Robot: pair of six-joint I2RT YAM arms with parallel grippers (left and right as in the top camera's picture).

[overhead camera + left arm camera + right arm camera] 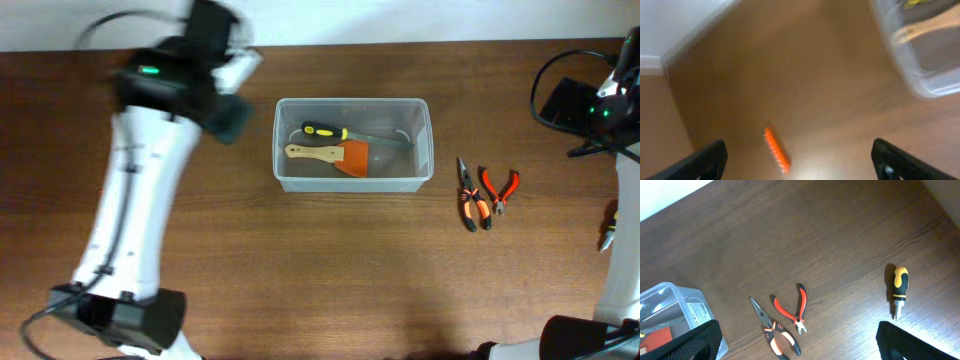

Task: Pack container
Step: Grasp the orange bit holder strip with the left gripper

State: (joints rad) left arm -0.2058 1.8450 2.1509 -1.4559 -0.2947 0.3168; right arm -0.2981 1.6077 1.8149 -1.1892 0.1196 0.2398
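My left gripper sweeps to its left in the overhead view next and lowers around the orange bar (776, 149), which lies there below it, still outside the container.
The clear plastic container (420, 150) stands in the middle of the table. In it lie a yellow-and-black screwdriver (325, 131) and an orange scraper with a wooden handle (340, 156). My left gripper (230, 118) hovers just left of the container; the left wrist view is blurred. There it (800, 170) is open and empty above a small orange bar (776, 149), with the container's corner (920, 75) at the upper right. My right gripper (800, 350) is open and empty above the table right of the container (675, 305).
Orange-and-black long-nose pliers (472, 202) (774, 330) and red cutters (500, 187) (792, 311) lie right of the container. A stubby yellow-and-black screwdriver (899, 289) (607, 233) lies near the right edge. The right arm's forearm, gripper and cables (590, 100) are at the far right.
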